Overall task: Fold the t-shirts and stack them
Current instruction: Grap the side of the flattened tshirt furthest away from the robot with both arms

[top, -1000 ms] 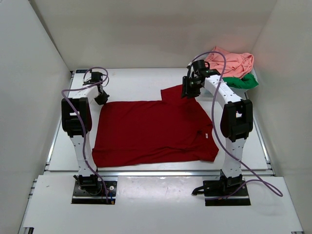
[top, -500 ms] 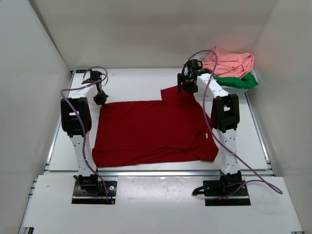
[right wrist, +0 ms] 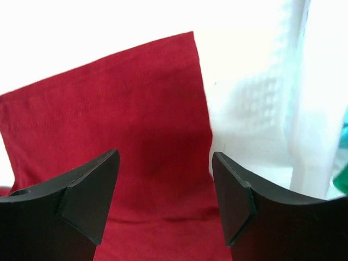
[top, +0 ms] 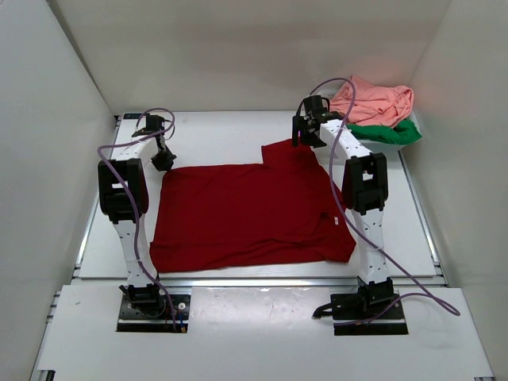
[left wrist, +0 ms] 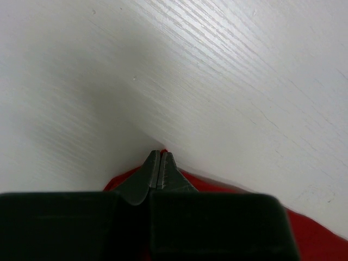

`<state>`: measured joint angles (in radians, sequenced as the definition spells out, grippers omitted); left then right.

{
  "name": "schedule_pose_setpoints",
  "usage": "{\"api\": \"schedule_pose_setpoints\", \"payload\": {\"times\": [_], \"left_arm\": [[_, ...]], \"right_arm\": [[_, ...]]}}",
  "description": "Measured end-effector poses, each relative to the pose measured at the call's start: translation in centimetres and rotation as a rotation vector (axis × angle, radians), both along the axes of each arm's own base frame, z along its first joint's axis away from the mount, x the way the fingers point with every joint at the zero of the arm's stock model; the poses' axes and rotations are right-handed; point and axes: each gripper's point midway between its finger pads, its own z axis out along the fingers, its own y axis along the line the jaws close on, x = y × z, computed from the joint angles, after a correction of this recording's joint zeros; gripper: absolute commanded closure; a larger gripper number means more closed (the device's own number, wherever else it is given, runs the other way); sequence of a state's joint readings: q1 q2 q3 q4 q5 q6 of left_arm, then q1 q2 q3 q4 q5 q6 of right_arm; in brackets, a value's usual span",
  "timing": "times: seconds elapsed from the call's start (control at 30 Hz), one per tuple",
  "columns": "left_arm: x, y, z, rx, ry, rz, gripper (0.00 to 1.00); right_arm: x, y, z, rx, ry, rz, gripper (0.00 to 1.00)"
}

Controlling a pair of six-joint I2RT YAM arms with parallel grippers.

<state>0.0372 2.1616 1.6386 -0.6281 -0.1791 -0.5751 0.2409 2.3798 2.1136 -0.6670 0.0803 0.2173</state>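
My open fingers are still above the cloth point(left wrist: 117, 182), so my right gripper will lower to the sleeve's edge on the side toward the basket next.
The dark red t-shirt point(top: 250, 210) lies spread flat in the middle of the table, one sleeve point(top: 287, 151) pointing to the far right. My left gripper point(top: 163, 159) is at the shirt's far left corner; in the left wrist view it point(left wrist: 160, 162) is shut, with red cloth point(left wrist: 117, 182) pinched at its tips. My right gripper point(top: 305, 135) hovers open over the sleeve; in the right wrist view the sleeve point(right wrist: 136, 119) lies flat between and below the open gripper point(right wrist: 166, 182). The salmon pink t-shirt point(top: 377, 99) and the green t-shirt point(top: 389, 132) are heaped at the far right.
A white lattice basket point(right wrist: 255, 98) stands just right of the sleeve and holds the pink and green shirts. White walls close in the table on the left, back and right. Bare white tabletop point(top: 222, 139) lies beyond the shirt.
My right arm has swung left and farther back, bringing its open gripper over the sleeve's far end. The left gripper has hardly moved. The shirt lies as before.
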Motion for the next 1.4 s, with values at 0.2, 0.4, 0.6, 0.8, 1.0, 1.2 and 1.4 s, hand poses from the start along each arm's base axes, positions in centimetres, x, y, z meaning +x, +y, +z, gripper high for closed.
{"api": "schedule_pose_setpoints", "payload": {"times": [0.2, 0.4, 0.6, 0.8, 1.0, 1.2, 1.4], "left_arm": [[0.0, -0.2, 0.0, -0.010, -0.001, -0.007, 1.00], [0.0, -0.1, 0.0, -0.012, -0.002, -0.006, 1.00], [0.1, -0.2, 0.1, -0.015, -0.005, -0.004, 1.00], [0.3, -0.2, 0.6, -0.020, -0.020, 0.005, 1.00], [0.4, -0.5, 0.9, -0.028, -0.029, 0.008, 1.00], [0.5, -0.7, 0.9, -0.034, -0.031, 0.013, 1.00], [0.5, -0.9, 0.9, -0.036, -0.031, 0.012, 1.00]], "right_arm": [[0.7, 0.1, -1.2, -0.006, 0.002, -0.004, 0.33], [0.6, 0.1, -1.2, -0.007, 0.013, -0.016, 0.33], [0.0, 0.1, -1.7, -0.008, 0.048, -0.021, 0.33], [-0.5, 0.3, -2.0, 0.004, 0.072, -0.012, 0.37], [-1.5, 0.3, -3.5, 0.016, 0.127, -0.010, 0.56], [-1.5, -1.2, -4.0, 0.028, 0.149, -0.044, 1.00], [-1.4, -1.5, -3.8, 0.034, 0.148, -0.045, 1.00]]}}
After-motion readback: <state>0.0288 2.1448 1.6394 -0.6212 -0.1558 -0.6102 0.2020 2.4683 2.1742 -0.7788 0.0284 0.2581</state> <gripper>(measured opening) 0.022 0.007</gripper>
